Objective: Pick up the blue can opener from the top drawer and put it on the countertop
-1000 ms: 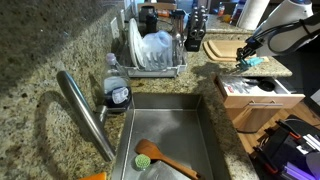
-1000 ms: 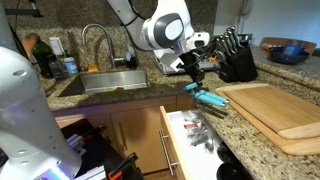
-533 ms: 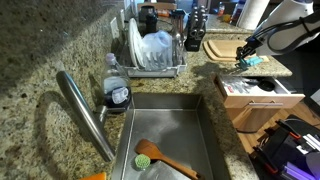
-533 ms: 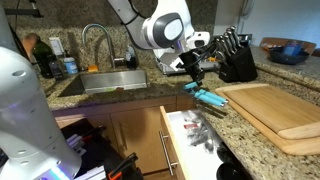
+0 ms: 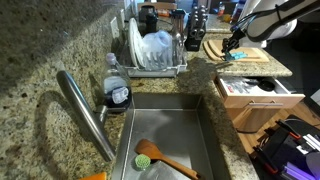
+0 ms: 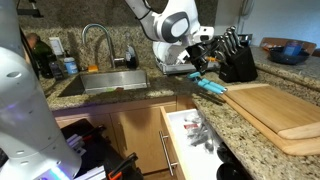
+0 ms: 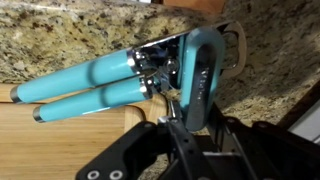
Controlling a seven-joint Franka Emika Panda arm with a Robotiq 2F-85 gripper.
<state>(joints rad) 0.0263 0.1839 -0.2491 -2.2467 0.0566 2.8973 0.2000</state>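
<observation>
The bare granite beside the cutting board is just below my gripper, so my gripper will lower the blue can opener, which is still hovering, onto that granite and release it.
My gripper (image 6: 201, 68) is shut on the blue can opener (image 6: 212, 86) and holds it just above the speckled granite countertop (image 6: 150, 88), at the near corner of the wooden cutting board (image 6: 272, 108). In the wrist view the fingers clamp its head (image 7: 203, 72), and the two teal handles (image 7: 90, 85) point left over the granite (image 7: 60, 40) and the board's edge (image 7: 50, 150). It also shows in an exterior view (image 5: 236, 55) below the gripper (image 5: 229, 45). The top drawer (image 6: 178, 148) stands open below the counter, also seen in an exterior view (image 5: 250, 100).
Dark utensils (image 6: 198, 133) lie in the drawer. A knife block (image 6: 236, 58) stands behind the board. The steel sink (image 5: 165, 125) with faucet (image 5: 85, 110), a soap bottle (image 5: 117, 90) and a dish rack (image 5: 152, 50) lie to one side.
The gripper has moved with the can opener up and away from the drawer, farther over the counter toward the cutting board and knife block.
</observation>
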